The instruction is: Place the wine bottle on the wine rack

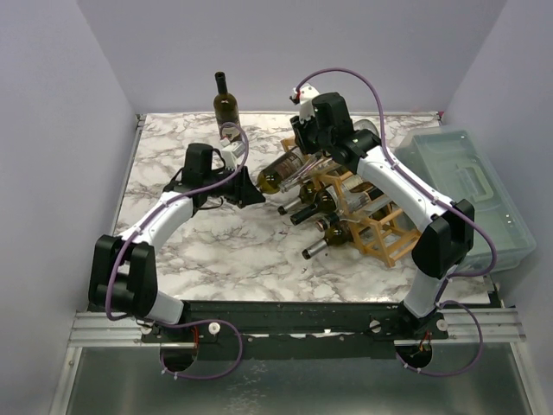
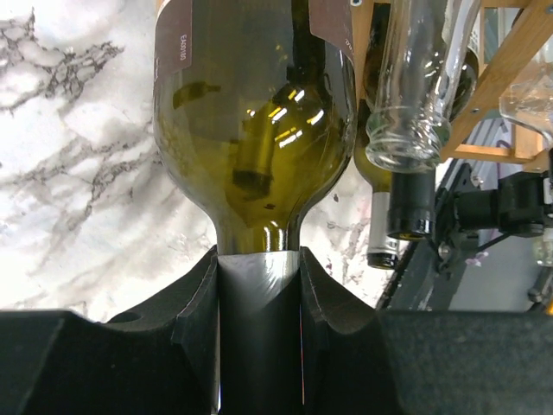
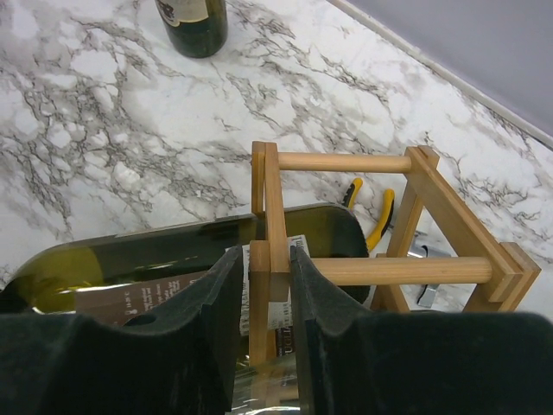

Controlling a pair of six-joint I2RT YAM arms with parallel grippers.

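My left gripper will push the bottle deeper into the rack's top cell, to the right in the top view, then let go, because the bottle's body still sticks out.
A green wine bottle (image 1: 283, 171) lies nearly level, its base end inside the top cell of the light wooden wine rack (image 1: 367, 212). My left gripper (image 1: 249, 188) is shut on its silver-foiled neck; in the left wrist view the bottle (image 2: 251, 130) fills the middle of the frame above my left gripper (image 2: 257, 259). My right gripper (image 1: 304, 149) is around an upright stick at the rack's top far corner. In the right wrist view my right gripper (image 3: 268, 255) is loosening around that stick of the rack (image 3: 346, 162), with the bottle (image 3: 130, 259) lying beneath it.
A second green bottle (image 1: 226, 99) stands upright at the back of the marble table (image 1: 190, 251). Several bottles (image 1: 321, 233) lie in the rack's lower cells, necks pointing left. A translucent lidded box (image 1: 471, 194) sits at the right. Yellow-handled pliers (image 3: 380, 216) lie behind the rack.
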